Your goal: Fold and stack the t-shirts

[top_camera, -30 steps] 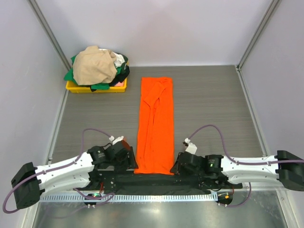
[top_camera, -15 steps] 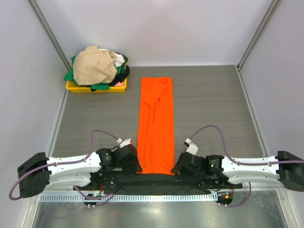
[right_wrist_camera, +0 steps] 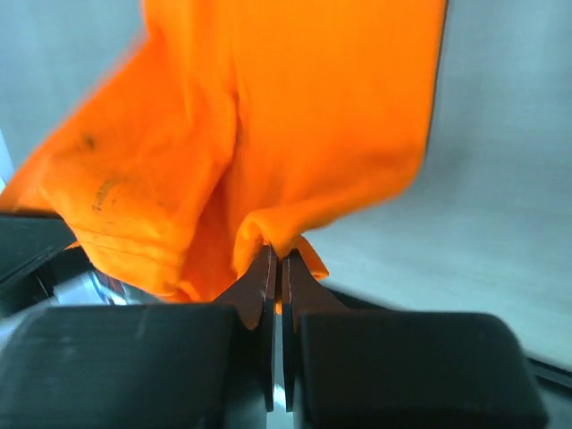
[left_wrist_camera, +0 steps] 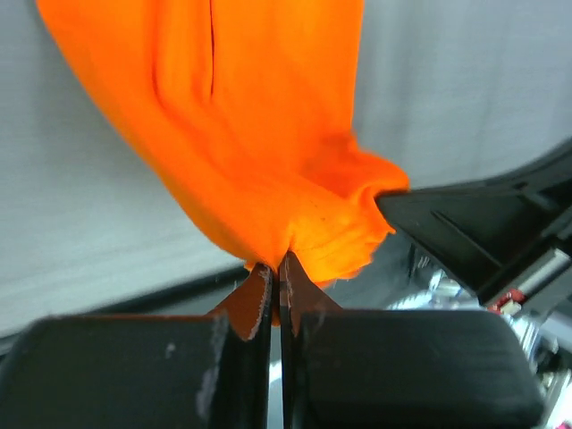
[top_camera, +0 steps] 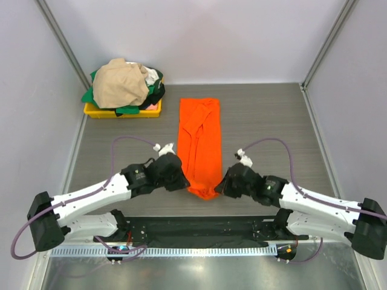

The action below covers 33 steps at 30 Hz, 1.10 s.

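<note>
The t-shirt still lies long, so my right gripper should next carry its near corner outward over the orange t-shirt, down onto the t-shirt's middle (top_camera: pixel 213 140), and release it.
An orange t-shirt (top_camera: pixel 201 139), folded into a long narrow strip, lies down the middle of the table. Its near end is lifted off the surface and bunched. My left gripper (top_camera: pixel 184 183) is shut on the near left corner of the orange cloth (left_wrist_camera: pixel 268 161). My right gripper (top_camera: pixel 219 187) is shut on the near right corner, the orange fabric (right_wrist_camera: pixel 295 134) hanging from its tips. In the left wrist view the closed tips (left_wrist_camera: pixel 277 268) pinch the hem, and in the right wrist view the closed tips (right_wrist_camera: pixel 275 261) do the same. More t-shirts, beige (top_camera: pixel 120 83) on top with dark green and black beneath, are piled at the back left.
A yellow bin (top_camera: pixel 97 111) at the back left corner holds the pile of shirts. Grey walls and metal posts (top_camera: pixel 320 51) close in the table on three sides. A black base rail (top_camera: pixel 199 228) runs along the near edge.
Both grippers closed on the shirt's near corners and moved away from the near edge, lifting and carrying that end toward the far end, so the strip now looks shorter.
</note>
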{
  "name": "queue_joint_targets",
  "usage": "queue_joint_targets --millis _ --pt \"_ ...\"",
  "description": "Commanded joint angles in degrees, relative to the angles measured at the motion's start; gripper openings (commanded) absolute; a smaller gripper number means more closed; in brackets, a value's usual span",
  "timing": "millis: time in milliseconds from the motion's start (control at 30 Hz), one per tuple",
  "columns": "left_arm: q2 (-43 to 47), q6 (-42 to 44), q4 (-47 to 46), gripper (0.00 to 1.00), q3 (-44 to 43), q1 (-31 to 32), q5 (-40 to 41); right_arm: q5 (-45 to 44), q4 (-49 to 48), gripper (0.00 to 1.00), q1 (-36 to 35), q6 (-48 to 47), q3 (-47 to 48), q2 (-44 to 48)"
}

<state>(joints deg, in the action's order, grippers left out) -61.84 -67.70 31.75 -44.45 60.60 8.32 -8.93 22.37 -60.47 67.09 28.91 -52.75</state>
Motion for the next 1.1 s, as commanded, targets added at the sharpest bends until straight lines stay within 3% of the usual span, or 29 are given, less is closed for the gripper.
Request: queue_joint_targets --millis 0,133,367,600,900,1067 --pt "-2.8 8.5 4.4 0.00 -5.8 -5.9 -0.3 4.0 2.1 0.01 9.0 -10.6 7.8 -4.1" --pt "-8.5 15.3 4.1 0.00 -12.8 -16.0 -4.4 7.4 2.8 0.01 17.5 -18.8 15.9 -13.0" --pt "-22.1 22.8 2.3 0.00 -23.9 -27.8 -11.8 11.8 2.9 0.01 27.9 -28.0 28.6 -27.5" --pt "-36.2 26.4 2.6 0.00 -34.0 -32.8 -16.2 16.2 2.1 0.01 34.4 -33.2 37.5 -38.7" --pt "-45.9 27.8 3.4 0.00 -41.3 -34.5 -18.0 20.3 1.1 0.01 37.7 -35.2 42.5 -46.8" --pt "-51.5 27.9 5.1 0.06 -44.2 -36.3 -17.6 22.5 0.9 0.01 39.2 -35.4 46.7 -52.6"
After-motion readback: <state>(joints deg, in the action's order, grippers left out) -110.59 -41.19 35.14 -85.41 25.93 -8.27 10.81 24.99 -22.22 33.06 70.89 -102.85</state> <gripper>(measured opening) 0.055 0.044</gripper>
